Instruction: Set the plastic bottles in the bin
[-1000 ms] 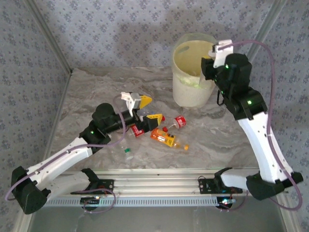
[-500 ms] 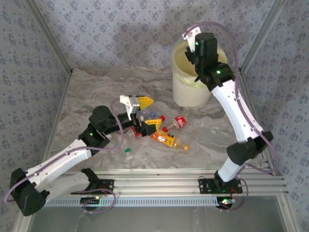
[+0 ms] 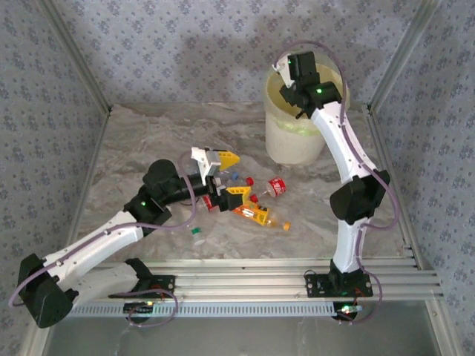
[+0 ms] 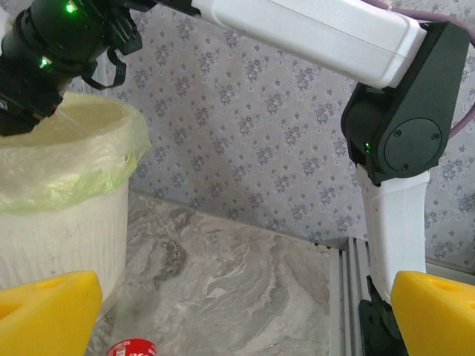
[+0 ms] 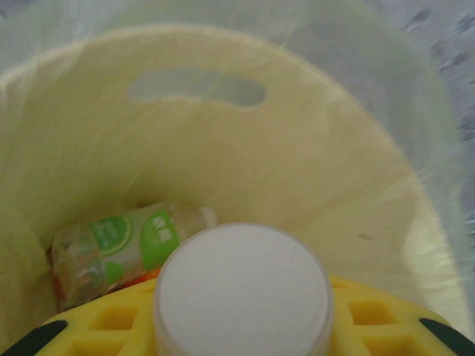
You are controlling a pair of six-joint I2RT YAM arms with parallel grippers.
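I will lower my right gripper toward the green-labelled bottle (image 5: pixel 115 248) below it on the bin's bottom and release the plastic bottle, as the bin's rim surrounds it.
The bin (image 3: pixel 295 142), cream-white with a pale yellow-green bag, stands at the back of the table. My right gripper (image 3: pixel 294 83) hangs over its mouth, shut on a plastic bottle whose white round end (image 5: pixel 243 291) faces the camera between the yellow fingers (image 5: pixel 96 322). A green-labelled bottle (image 5: pixel 115 248) lies at the bottom of the bin (image 5: pixel 349 170). My left gripper (image 3: pixel 228 173) is open and holds nothing, just above several bottles on the table: a red-labelled one (image 3: pixel 276 187), an orange one (image 3: pixel 257 213), and one with a red label (image 3: pixel 210 202). In the left wrist view the red-labelled bottle (image 4: pixel 132 348) shows low between the yellow fingertips (image 4: pixel 46 311).
A clear bottle with a green band (image 3: pixel 197 231) lies near the left forearm. The right arm (image 4: pixel 386 148) stretches up and over the table's right side. Patterned walls close the back and sides, and an aluminium rail (image 3: pixel 252 285) runs along the near edge.
The right arm has swung from the bin's right side to reach over its mouth with the bottle. The left gripper has crept slightly right towards the bottles.
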